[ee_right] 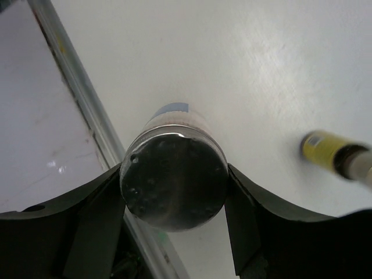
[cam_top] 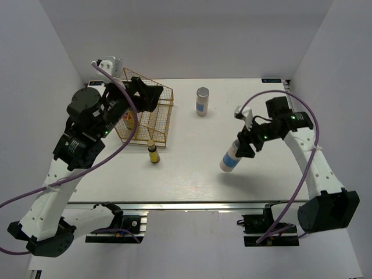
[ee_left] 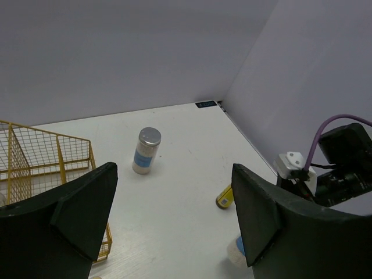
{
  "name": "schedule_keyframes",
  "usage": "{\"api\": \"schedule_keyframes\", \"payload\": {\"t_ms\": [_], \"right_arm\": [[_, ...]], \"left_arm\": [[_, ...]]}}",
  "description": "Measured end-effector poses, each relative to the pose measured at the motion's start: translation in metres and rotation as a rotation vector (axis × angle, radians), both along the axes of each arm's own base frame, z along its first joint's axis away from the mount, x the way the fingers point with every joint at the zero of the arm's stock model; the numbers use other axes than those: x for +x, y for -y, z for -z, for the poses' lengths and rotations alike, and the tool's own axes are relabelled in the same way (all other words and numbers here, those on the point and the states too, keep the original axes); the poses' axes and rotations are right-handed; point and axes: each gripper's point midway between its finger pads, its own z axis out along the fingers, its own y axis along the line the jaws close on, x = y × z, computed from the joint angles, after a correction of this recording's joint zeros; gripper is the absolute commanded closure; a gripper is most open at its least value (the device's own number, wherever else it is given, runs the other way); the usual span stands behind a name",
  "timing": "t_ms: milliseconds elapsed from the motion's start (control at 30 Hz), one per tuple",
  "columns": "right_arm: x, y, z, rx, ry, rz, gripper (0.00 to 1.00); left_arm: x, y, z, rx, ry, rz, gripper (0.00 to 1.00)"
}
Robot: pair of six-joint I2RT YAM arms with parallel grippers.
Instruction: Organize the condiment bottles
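The right gripper swings the jar it holds outward and to the left in the top view to the rack's empty space next, then lowers and releases it.
My right gripper (cam_top: pixel 240 147) is shut on a white jar (cam_top: pixel 230 159) with a blue label, held tilted above the table at right of centre. In the right wrist view its silver lid (ee_right: pixel 173 181) fills the gap between both fingers (ee_right: pixel 99 209). A second white jar (cam_top: pixel 202 101) stands upright at the back centre, also in the left wrist view (ee_left: pixel 146 150). A small yellow tan-capped bottle (cam_top: pixel 153 152) stands just in front of the gold wire rack (cam_top: pixel 158 123). My left gripper (cam_top: pixel 150 96) hovers open over the rack's right side, nothing between its fingers (ee_left: pixel 75 209).
A small yellowish thing (cam_top: pixel 129 120) sits inside the rack. A second yellow bottle (ee_right: pixel 329 150) shows at the right of the right wrist view, and the table's metal front rail (ee_right: pixel 81 99) at its left. White walls enclose the table on three sides.
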Motion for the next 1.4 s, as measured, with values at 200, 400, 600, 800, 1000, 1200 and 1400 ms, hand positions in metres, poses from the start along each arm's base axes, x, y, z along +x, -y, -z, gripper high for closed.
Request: {"api": "schedule_keyframes", "payload": {"t_ms": [200,400,600,800,1000,1200,1400], "right_arm": [[0.076,-0.067,-0.049,0.083,0.122,-0.013,1.00],[0.153,-0.168,-0.091,0.192,0.226,-0.049,1.00],[0.194,-0.244,-0.104,0.299,0.291,-0.045,1.00],[0.201,-0.284,-0.105,0.368,0.324,-0.024,1.00],[0.201,-0.314,-0.135,0.470,0.407,-0.018,1.00],[0.201,-0.341,-0.147,0.547,0.463,-0.019,1.00],[0.212,-0.368,-0.130,0.573,0.491,-0.011,1.00]], "left_arm": [[-0.012,-0.023,-0.001,-0.039,-0.014,-0.077,0.11],[-0.030,-0.049,0.007,-0.090,-0.046,-0.155,0.11],[-0.042,-0.067,0.021,-0.134,-0.078,-0.209,0.10],[-0.039,-0.068,0.035,-0.138,-0.116,-0.237,0.10],[-0.035,-0.070,0.045,-0.119,-0.144,-0.258,0.09],[-0.037,-0.074,0.053,-0.120,-0.158,-0.274,0.09],[-0.041,-0.078,0.059,-0.131,-0.168,-0.283,0.09]]}}
